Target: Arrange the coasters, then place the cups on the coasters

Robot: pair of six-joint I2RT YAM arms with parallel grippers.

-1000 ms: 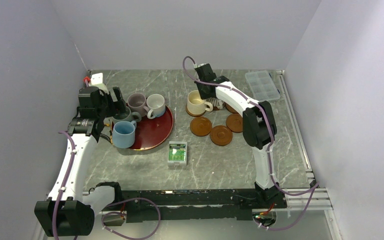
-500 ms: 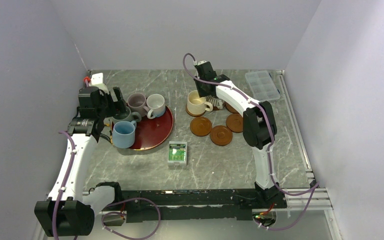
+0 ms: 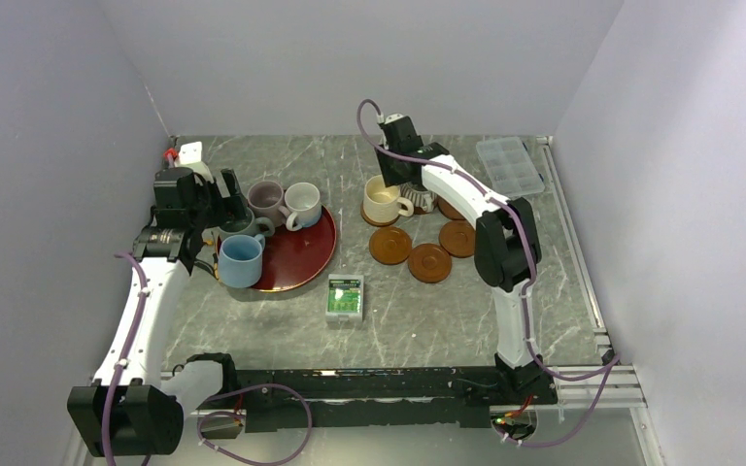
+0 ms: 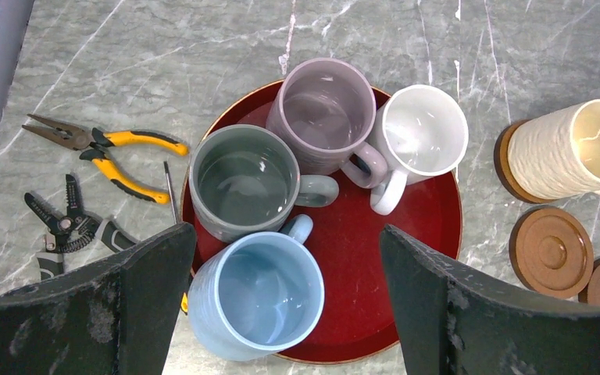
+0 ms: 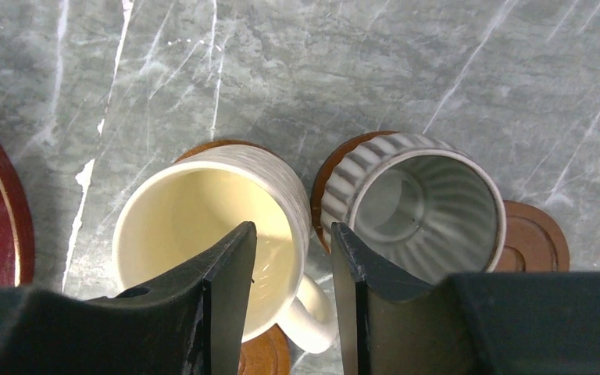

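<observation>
The light blue cup is below and back, so my left gripper should move its fingers back and down to the cup, so they straddle its uncrowded side (image 3: 222, 255) (image 4: 229, 328) opposite the cup's handle.
The cream cup (image 5: 187, 211) stands on a coaster (image 3: 380, 220), with the grey-and-white striped cup (image 5: 422, 199) on its own coaster just to its right. My right gripper (image 5: 293, 234) is open astride the cream cup's right wall, one finger inside and one outside, not pressing it. Three bare coasters (image 3: 389, 245) (image 3: 429, 262) (image 3: 457, 238) lie in front. My left gripper (image 4: 285, 234) hangs wide open above the light blue cup (image 4: 256, 293), which sits on the dark-red tray (image 4: 430, 234) with the grey-green (image 4: 242, 180), mauve (image 4: 324, 109) and white (image 4: 422, 133) cups.
Yellow-handled pliers (image 4: 109, 152) and black wire strippers (image 4: 66, 223) lie left of the tray. A green-and-white box (image 3: 345, 298) sits at the table's middle front. A clear compartment box (image 3: 510, 165) is at the back right, near the side wall.
My right gripper's jaws have parted and let go of the cream cup's rim, and the cup stays on its coaster. The left arm has not moved.
</observation>
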